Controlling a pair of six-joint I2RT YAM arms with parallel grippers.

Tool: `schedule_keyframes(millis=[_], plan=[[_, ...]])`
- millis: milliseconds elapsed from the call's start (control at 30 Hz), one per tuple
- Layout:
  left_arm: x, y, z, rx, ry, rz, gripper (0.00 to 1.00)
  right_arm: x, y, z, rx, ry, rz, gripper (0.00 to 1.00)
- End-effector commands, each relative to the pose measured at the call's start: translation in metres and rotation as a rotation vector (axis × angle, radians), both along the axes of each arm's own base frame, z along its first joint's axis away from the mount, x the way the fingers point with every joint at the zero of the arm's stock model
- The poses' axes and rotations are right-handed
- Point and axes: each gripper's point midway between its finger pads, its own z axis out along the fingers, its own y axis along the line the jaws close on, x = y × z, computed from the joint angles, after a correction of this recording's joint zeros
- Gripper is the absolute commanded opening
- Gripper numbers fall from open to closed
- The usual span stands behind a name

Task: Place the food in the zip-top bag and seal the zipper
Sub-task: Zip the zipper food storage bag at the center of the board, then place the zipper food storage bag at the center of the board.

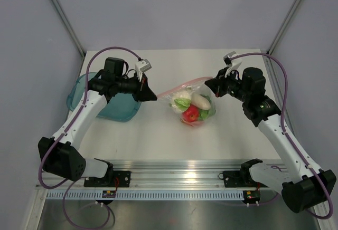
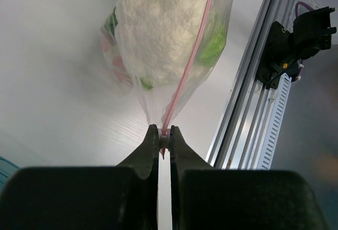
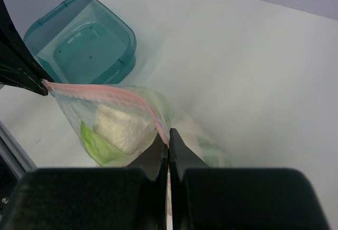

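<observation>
The robot's left gripper will next move the bag's zipper end outward over the bare tabletop beyond the bag and let go of it, because that part of the tabletop is clear of the teal bowl.
The clear zip-top bag hangs between my two grippers above the table's middle. The food is inside it: white, green and red pieces. My left gripper is shut on the left end of the pink zipper; in the left wrist view its jaws pinch the zipper below a whitish piece. My right gripper is shut on the zipper's right end; the right wrist view shows its jaws on the strip, with white and green food in the bag.
The teal translucent bowl stands under my left arm at the table's left and looks empty in the right wrist view. An aluminium rail runs along the table's near edge.
</observation>
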Motion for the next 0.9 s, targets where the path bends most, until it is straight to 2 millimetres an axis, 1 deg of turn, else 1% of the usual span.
schedule_keyframes(millis=[0, 33, 67, 100, 133, 167, 200, 233, 267, 300, 333, 367, 400, 467, 500, 533, 567, 600, 633, 667, 700, 733, 767, 800, 833, 867], plan=[[0.016, 0.001, 0.016, -0.035, -0.009, 0.047, 0.0, 0.03, -0.029, 0.044, 0.053, -0.155, -0.194, 0.0], [0.022, -0.001, 0.026, -0.05, -0.023, 0.054, 0.0, 0.034, -0.031, 0.044, 0.051, -0.158, -0.209, 0.0], [0.032, -0.006, 0.027, -0.064, -0.024, 0.057, 0.0, 0.039, -0.034, 0.045, 0.049, -0.163, -0.234, 0.0], [0.039, -0.009, 0.032, -0.076, -0.008, 0.08, 0.0, 0.049, -0.034, 0.041, 0.034, -0.168, -0.246, 0.0], [0.045, -0.013, 0.033, -0.081, -0.003, 0.076, 0.0, 0.055, -0.034, 0.04, 0.028, -0.168, -0.257, 0.0], [0.056, -0.019, 0.041, -0.093, -0.017, 0.065, 0.0, 0.063, -0.04, 0.044, 0.016, -0.179, -0.298, 0.0], [0.063, -0.023, 0.043, -0.101, -0.009, 0.066, 0.0, 0.078, -0.041, 0.048, 0.005, -0.221, -0.316, 0.0], [0.07, -0.026, 0.047, -0.106, -0.017, 0.06, 0.0, 0.085, -0.042, 0.051, -0.004, -0.243, -0.333, 0.0], [0.079, -0.03, 0.068, -0.135, -0.041, 0.064, 0.0, 0.093, -0.047, 0.058, -0.009, -0.274, -0.364, 0.0], [0.091, -0.034, 0.062, -0.136, -0.006, 0.074, 0.0, 0.105, -0.046, 0.06, -0.005, -0.296, -0.378, 0.0], [0.097, -0.037, 0.068, -0.144, -0.013, 0.074, 0.0, 0.113, -0.051, 0.064, -0.043, -0.33, -0.395, 0.0], [0.104, -0.039, 0.085, -0.161, -0.051, 0.072, 0.0, 0.119, -0.053, 0.075, -0.045, -0.358, -0.408, 0.0], [0.113, -0.042, 0.085, -0.165, -0.037, 0.078, 0.0, 0.13, -0.055, 0.072, -0.068, -0.362, -0.421, 0.0], [0.118, -0.046, 0.093, -0.181, -0.049, 0.071, 0.0, 0.139, -0.061, 0.081, -0.075, -0.381, -0.457, 0.0], [0.118, -0.048, 0.101, -0.192, -0.063, 0.063, 0.0, 0.142, -0.063, 0.081, -0.082, -0.387, -0.465, 0.0], [0.118, -0.048, 0.102, -0.192, -0.065, 0.059, 0.0, 0.142, -0.065, 0.081, -0.082, -0.387, -0.466, 0.0], [0.116, -0.05, 0.101, -0.19, -0.064, 0.051, 0.0, 0.141, -0.065, 0.075, -0.086, -0.377, -0.464, 0.0], [0.112, -0.051, 0.099, -0.183, -0.073, 0.045, 0.01, 0.137, -0.065, 0.074, -0.082, -0.37, -0.458, 0.01], [0.105, -0.052, 0.09, -0.172, -0.056, 0.036, 0.11, 0.134, -0.063, 0.067, -0.08, -0.355, -0.445, 0.05], [0.099, -0.053, 0.083, -0.165, -0.038, 0.025, 0.31, 0.13, -0.063, 0.049, -0.087, -0.318, -0.439, 0.15], [0.093, -0.055, 0.077, -0.162, -0.031, 0.008, 0.69, 0.121, -0.059, 0.043, -0.062, -0.292, -0.41, 0.26], [0.086, -0.056, 0.059, -0.151, 0.013, 0.002, 0.84, 0.115, -0.057, 0.035, -0.054, -0.271, -0.398, 0.57], [0.08, -0.06, 0.057, -0.145, 0.018, -0.002, 0.92, 0.108, -0.056, 0.008, -0.059, -0.22, -0.385, 0.7], [0.076, -0.061, 0.053, -0.134, 0.031, -0.004, 0.98, 0.101, -0.056, 0.009, -0.005, -0.206, -0.397, 0.8], [0.073, -0.062, 0.051, -0.122, 0.04, -0.001, 0.99, 0.096, -0.058, 0.002, 0.008, -0.185, -0.406, 0.97], [0.07, -0.059, 0.05, -0.103, 0.055, 0.02, 0.99, 0.089, -0.061, -0.018, 0.001, -0.133, -0.416, 0.99]])
